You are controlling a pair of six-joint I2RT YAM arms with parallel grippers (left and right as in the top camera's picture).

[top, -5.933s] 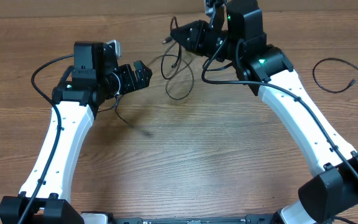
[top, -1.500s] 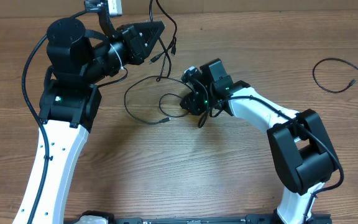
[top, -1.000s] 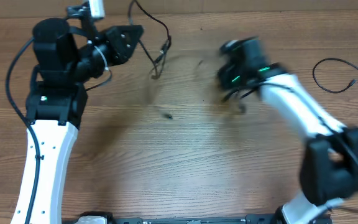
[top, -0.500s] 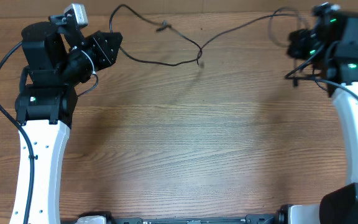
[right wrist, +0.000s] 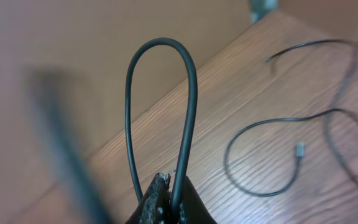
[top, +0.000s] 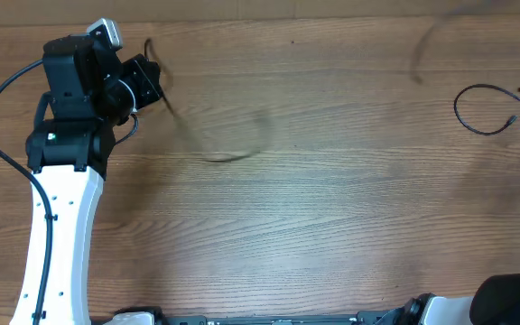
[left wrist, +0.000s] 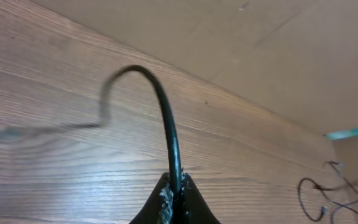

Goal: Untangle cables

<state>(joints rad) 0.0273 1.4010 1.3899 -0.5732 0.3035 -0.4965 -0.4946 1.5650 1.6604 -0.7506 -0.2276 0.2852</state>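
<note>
My right gripper goes left in the overhead view and down to bare wood past the loose cable next, so the released cord stays off that cable's loops.
My left gripper sits at the table's far left, shut on a thin black cable. In the left wrist view the jaws pinch that cord, which arches up and trails left in a blur. Overhead, the same cable is a faint blurred streak across the wood. My right gripper is shut on another black cable, which forms a tall loop above the jaws. In the overhead view the right arm is almost entirely past the right edge. A separate loose cable lies on the table at the far right.
The loose cable by the right gripper ends in a small plug and curls in open loops. The same cord shows at the lower right of the left wrist view. The wooden table meets a tan wall at the back.
Both arms have swung outward, the left further left and the right off the right edge. The cord stretched between them half a second ago now shows only as blurred streaks.
</note>
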